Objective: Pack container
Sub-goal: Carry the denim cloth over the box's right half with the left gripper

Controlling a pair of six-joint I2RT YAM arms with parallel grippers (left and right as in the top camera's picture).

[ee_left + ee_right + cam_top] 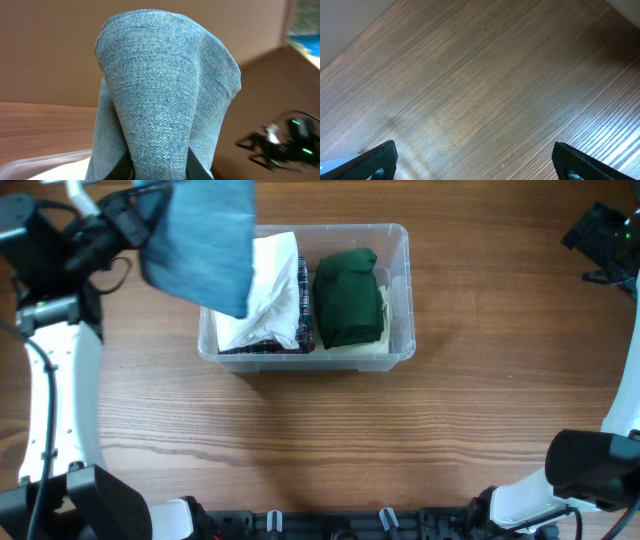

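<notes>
The left gripper crosses over the dark green cloth point(348, 295), below it and to its right in the overhead view, next, then lowers and releases the blue-grey cloth point(205, 240).
The clear plastic container point(403, 242) stands in the middle of the wooden table. Inside lie a white cloth point(268, 298) over a plaid fabric point(305, 305) on the left, and a folded dark green cloth point(348, 295) on the right. A blue-grey cloth point(205, 240) hangs above the container's left end, with my left gripper point(140, 218) shut on it. The left wrist view is filled by that blue-grey cloth point(165, 90), pinched between the black fingers point(196, 169). My right gripper point(475, 160) is open over bare table, far right of the container.
The right arm's black gripper point(605, 235) sits at the table's far right back corner. The white arm bases point(60, 400) stand at the left and right front. A black rail point(330, 525) runs along the front edge.
</notes>
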